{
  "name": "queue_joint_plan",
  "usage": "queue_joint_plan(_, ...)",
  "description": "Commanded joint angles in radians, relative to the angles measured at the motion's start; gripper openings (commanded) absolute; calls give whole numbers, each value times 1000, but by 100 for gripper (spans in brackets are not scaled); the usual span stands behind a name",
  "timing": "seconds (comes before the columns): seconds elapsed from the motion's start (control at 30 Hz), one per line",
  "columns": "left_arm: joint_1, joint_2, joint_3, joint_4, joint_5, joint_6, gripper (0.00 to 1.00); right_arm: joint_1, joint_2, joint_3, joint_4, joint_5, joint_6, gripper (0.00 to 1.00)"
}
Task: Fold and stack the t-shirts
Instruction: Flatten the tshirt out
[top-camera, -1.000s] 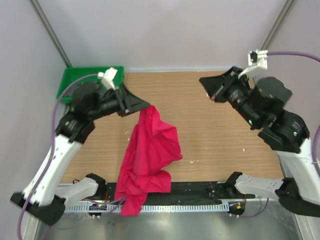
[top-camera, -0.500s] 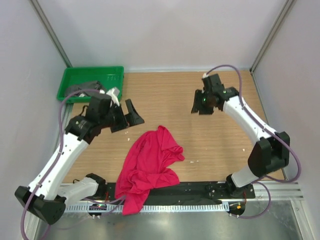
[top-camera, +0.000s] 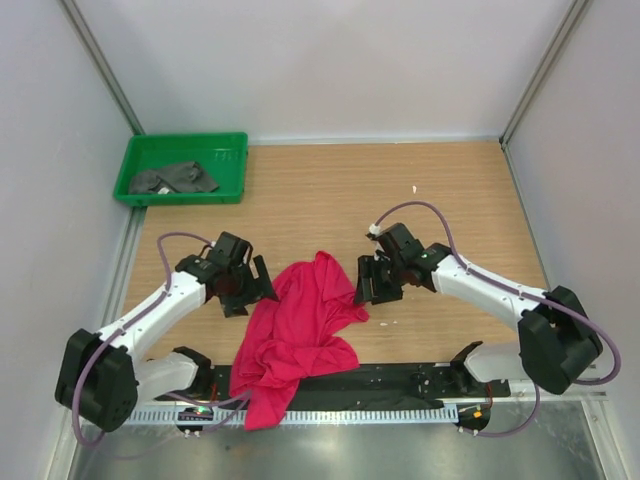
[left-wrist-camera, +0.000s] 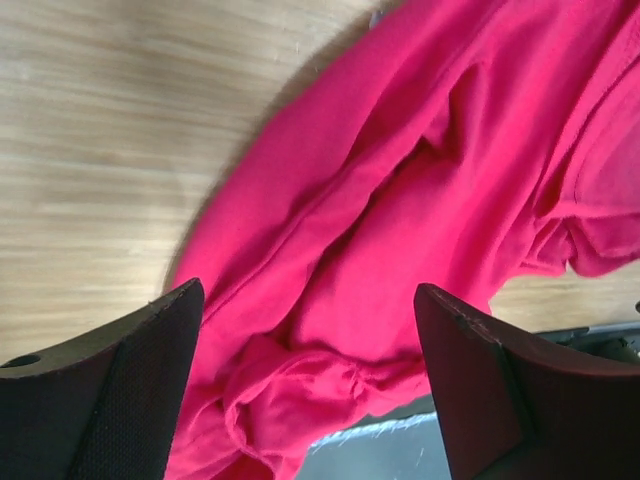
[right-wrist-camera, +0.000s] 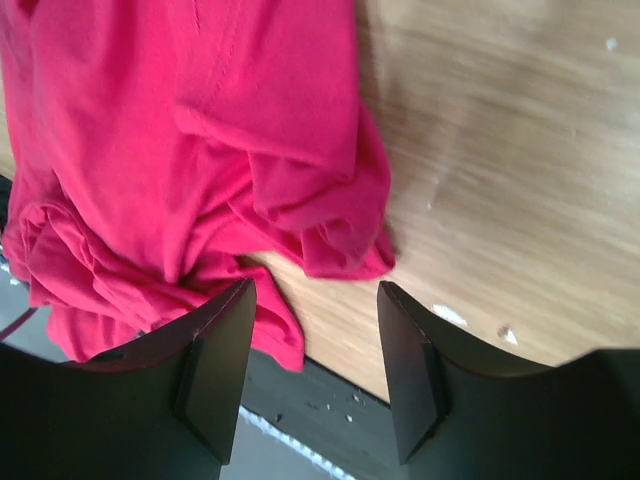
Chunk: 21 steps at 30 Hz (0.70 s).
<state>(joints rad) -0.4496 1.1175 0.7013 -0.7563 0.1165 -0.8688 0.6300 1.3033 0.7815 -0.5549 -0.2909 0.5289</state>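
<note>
My right gripper needs to go down onto the bunched side edge of the red t-shirt next and close there.
The red t-shirt (top-camera: 298, 330) lies crumpled on the wooden table (top-camera: 330, 200), its lower end hanging over the near edge onto the black rail. My left gripper (top-camera: 254, 288) is low at its left edge, jaws wide open and empty. In the left wrist view the red t-shirt (left-wrist-camera: 400, 200) fills the space beyond the left gripper (left-wrist-camera: 308, 290). My right gripper (top-camera: 366, 284) is low at the shirt's right edge, open and empty. In the right wrist view the red t-shirt (right-wrist-camera: 200, 130) lies just ahead of the right gripper (right-wrist-camera: 315, 290). The dark grey t-shirt (top-camera: 176, 178) lies bunched in the tray.
The green tray (top-camera: 232, 160) stands at the back left corner against the wall. A black rail (top-camera: 400, 378) and a metal strip run along the table's near edge. Small white specks (right-wrist-camera: 447, 315) dot the wood right of the shirt.
Both arms came down from high positions to the table on either side of the red t-shirt. The left gripper let go of the shirt, which dropped flatter. The right gripper opened.
</note>
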Motion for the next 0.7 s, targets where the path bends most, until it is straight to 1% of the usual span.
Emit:
queue_joint_plan(0.0,-1,66,-23,158,-1,-29,84,13,42,19,145,-20,23,57)
queue_joint_plan(0.03,-1,83,-29,175,-1,-24,80,16,54,21,165,-16,22,57)
queue_joint_plan(0.1,-1,126,-25,218,2,-1,77,14,94,30,170,5,22,55)
queue_joint_plan(0.13,-1,172,-10,222,-1,7,72,14,108,35,161,13,16,53)
queue_joint_plan(0.2,-1,226,7,236,-2,31,68,14,129,41,161,28,16,50)
queue_joint_plan(0.23,-1,278,26,238,-3,39,66,14,136,42,158,32,14,47)
queue_joint_plan(0.3,-1,320,40,253,6,51,62,14,146,41,156,36,13,45)
queue_joint_plan(0.4,-1,376,66,278,29,70,42,14,148,30,171,42,19,43)
queue_joint_plan(0.43,-1,381,75,275,35,74,28,14,149,27,176,38,22,41)
queue_joint_plan(0.47,-1,380,82,261,32,79,22,16,152,25,181,36,28,32)
queue_joint_plan(0.53,-1,367,107,235,-1,85,13,14,155,28,179,38,33,15)
queue_joint_plan(0.57,-1,345,116,198,-12,103,10,16,154,32,174,59,36,5)
queue_joint_plan(0.6,-1,334,134,181,-23,114,7,16,145,35,162,73,45,2)
queue_joint_plan(0.63,-1,321,148,134,-41,140,4,16,120,39,145,147,48,1)
queue_joint_plan(0.67,-1,296,170,112,-47,154,2,14,100,54,100,186,51,1)
